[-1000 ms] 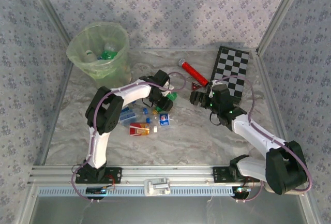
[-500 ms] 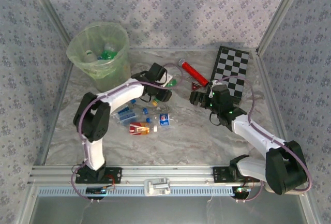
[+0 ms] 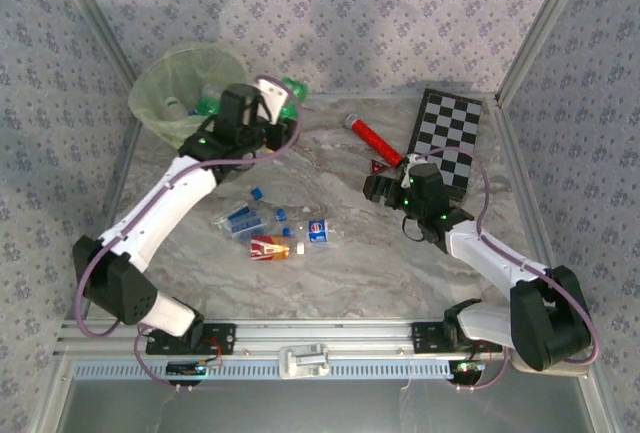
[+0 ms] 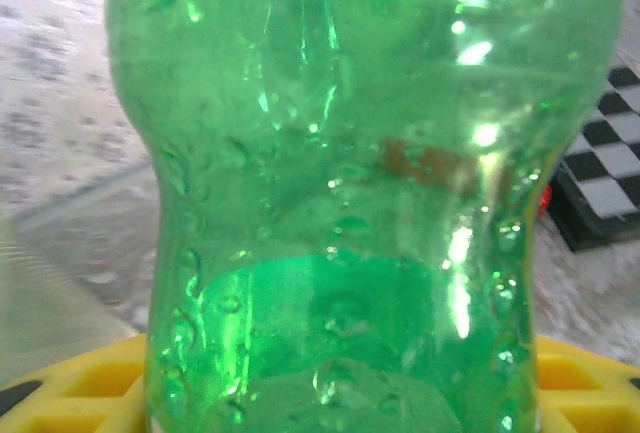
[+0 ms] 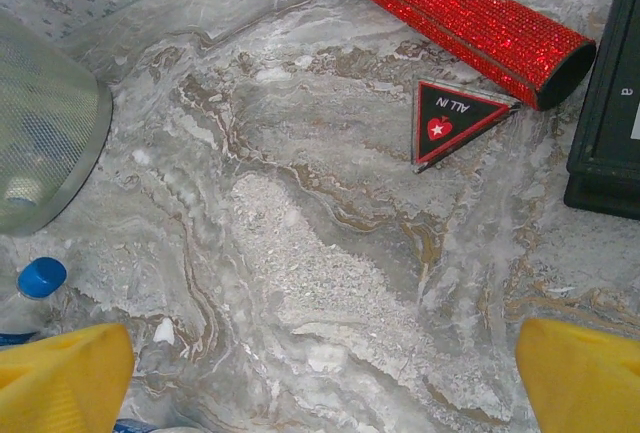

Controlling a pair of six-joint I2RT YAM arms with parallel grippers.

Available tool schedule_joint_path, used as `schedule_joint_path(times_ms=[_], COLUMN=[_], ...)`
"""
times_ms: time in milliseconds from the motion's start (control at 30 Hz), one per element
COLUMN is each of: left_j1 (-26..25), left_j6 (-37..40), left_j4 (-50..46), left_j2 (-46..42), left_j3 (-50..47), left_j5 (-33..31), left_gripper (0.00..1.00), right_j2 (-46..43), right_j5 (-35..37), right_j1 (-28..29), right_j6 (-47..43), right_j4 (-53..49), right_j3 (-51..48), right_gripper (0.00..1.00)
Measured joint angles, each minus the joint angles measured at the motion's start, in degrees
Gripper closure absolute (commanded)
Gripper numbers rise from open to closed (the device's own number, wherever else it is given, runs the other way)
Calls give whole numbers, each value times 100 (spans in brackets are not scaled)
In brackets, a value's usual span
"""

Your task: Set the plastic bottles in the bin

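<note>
The left gripper swings the green bottle [image 3: 293,88] sideways and outward over the bin's opening [image 3: 186,81] next and releases it, as it still hangs beside the bin's rim.
My left gripper [image 3: 276,103] is shut on a green plastic bottle [image 3: 293,88], held in the air just right of the bin's rim. Up close, the green bottle [image 4: 340,203] stands between my yellow fingertips [image 4: 70,388]. The bin [image 3: 180,93] is a pale-green translucent bucket at the back left with bottles inside. Several more plastic bottles lie mid-table: a blue-labelled one [image 3: 240,221], a red-labelled one [image 3: 270,248] and another blue-labelled one [image 3: 318,230]. My right gripper [image 3: 374,189] hangs open over bare table [image 5: 320,383], with a blue-capped bottle [image 5: 40,278] at its left.
A red cylinder [image 3: 375,140] lies at the back centre, also close ahead of my right gripper [image 5: 460,18]. Beside it are a black triangular card [image 5: 455,118] and the checkerboard [image 3: 448,133]. The bin's wall [image 5: 40,143] shows at the left. Metal frame rails border the table.
My left arm has lifted the green bottle from beside the pile and swung it back and left, up to the bin's rim. The right arm has barely moved.
</note>
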Motion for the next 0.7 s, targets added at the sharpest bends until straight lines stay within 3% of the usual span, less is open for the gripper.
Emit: schedule_joint_path(times_ms=[333,700], left_j1=[1578,2356], left_j6=[-17,-59], left_j4=[-109,-48], left_j2=[-214,103], left_j3=[656,874], left_j5=[-103,-468], left_gripper=[49,48], right_j2=[0,-4], right_j5=[2,2], right_j1=[0,0], right_j6=[0,0], right_j4=[-2,-24], right_j3=[0,2], right_gripper=[0,0])
